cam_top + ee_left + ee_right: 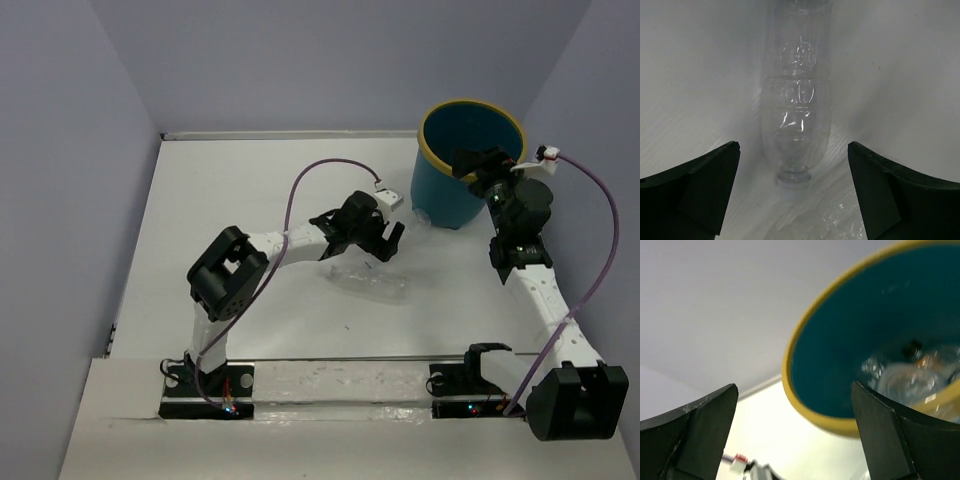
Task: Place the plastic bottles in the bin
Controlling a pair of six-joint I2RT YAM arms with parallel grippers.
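Only the bottle's narrow neck lies between my fingers. So next, my left gripper moves down and toward the bin and closes on the wider body by the shoulder point(796, 114).
A clear plastic bottle point(372, 282) lies on the white table, right of centre. In the left wrist view the bottle point(797, 110) points its neck toward the camera. My left gripper point(386, 238) hovers just above it, open and empty, with the bottle's neck between the spread fingers point(700, 185). More crinkled clear plastic point(855, 225) lies at the bottom of that view. The teal bin point(452, 190) with a yellow rim stands at the back right. My right gripper point(468, 162) is open and empty over the bin's rim point(805, 405). Clear bottles point(905, 377) and something orange lie inside.
The left arm's purple cable ends in a white connector point(391, 196) near the bin. A small clear object point(420, 213) sits at the bin's foot. Grey walls close in the table at the back and on both sides.
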